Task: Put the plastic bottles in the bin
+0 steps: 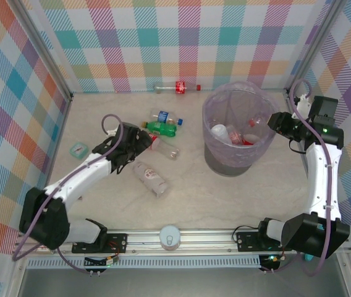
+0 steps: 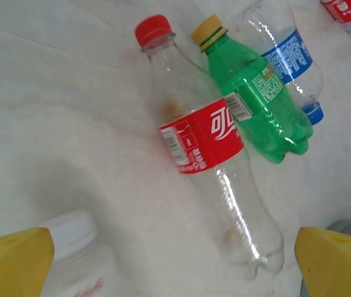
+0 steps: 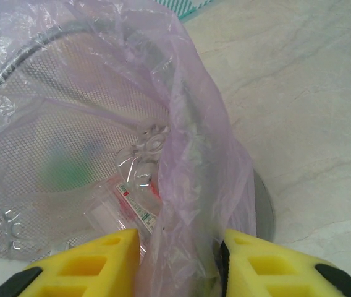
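The small milky-white bottle (image 2: 80,260) lies nearer me, apart from the clustered ones. My left gripper needs to move back toward the base and down over that bottle.
My left gripper (image 1: 133,146) hovers open over a cluster of plastic bottles. Between its wide yellow fingertips (image 2: 15,263) lies a clear red-labelled bottle (image 2: 206,142), untouched. Beside that lie a green bottle (image 2: 256,105) and a blue-labelled one (image 2: 290,55). A white-capped clear bottle (image 1: 151,178) lies nearer me, and another red-labelled one (image 1: 177,87) rests by the back wall. The bin (image 1: 237,164) with its lavender bag holds several bottles (image 3: 135,185). My right gripper (image 3: 181,260) is part open at the bin's bag-lined right rim (image 3: 188,185), one finger inside and one outside.
A small teal packet (image 1: 77,149) lies left of my left arm. A round white object (image 1: 170,237) sits on the front rail between the arm bases. Checked walls close in the table on three sides. Bare tabletop lies between the bottles and the bin.
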`<move>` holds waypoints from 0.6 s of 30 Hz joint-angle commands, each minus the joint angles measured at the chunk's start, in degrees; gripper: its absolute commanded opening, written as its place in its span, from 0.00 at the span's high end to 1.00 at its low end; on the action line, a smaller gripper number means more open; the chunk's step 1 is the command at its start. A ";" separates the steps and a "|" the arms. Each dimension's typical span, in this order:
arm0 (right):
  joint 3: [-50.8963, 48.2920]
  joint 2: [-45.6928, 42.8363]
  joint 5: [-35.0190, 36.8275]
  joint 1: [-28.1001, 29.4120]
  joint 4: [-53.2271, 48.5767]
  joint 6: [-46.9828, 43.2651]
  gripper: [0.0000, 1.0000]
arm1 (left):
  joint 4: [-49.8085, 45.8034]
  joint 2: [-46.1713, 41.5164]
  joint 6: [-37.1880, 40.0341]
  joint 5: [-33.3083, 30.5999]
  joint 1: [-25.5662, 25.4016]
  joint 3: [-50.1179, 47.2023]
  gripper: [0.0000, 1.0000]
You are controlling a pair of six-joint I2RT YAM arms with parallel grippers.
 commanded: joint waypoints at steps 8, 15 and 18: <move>-1.84 0.34 -4.61 -0.43 3.90 0.92 0.66 | -1.88 -11.03 -12.40 2.83 -8.18 -14.77 0.00; -1.80 0.17 -4.52 -0.43 3.26 0.46 0.66 | 7.77 -1.61 -14.68 3.72 -11.26 -16.05 0.00; -2.21 -0.22 -4.35 -0.43 2.95 0.37 0.66 | 11.83 2.62 -13.94 4.27 -11.75 -14.89 0.00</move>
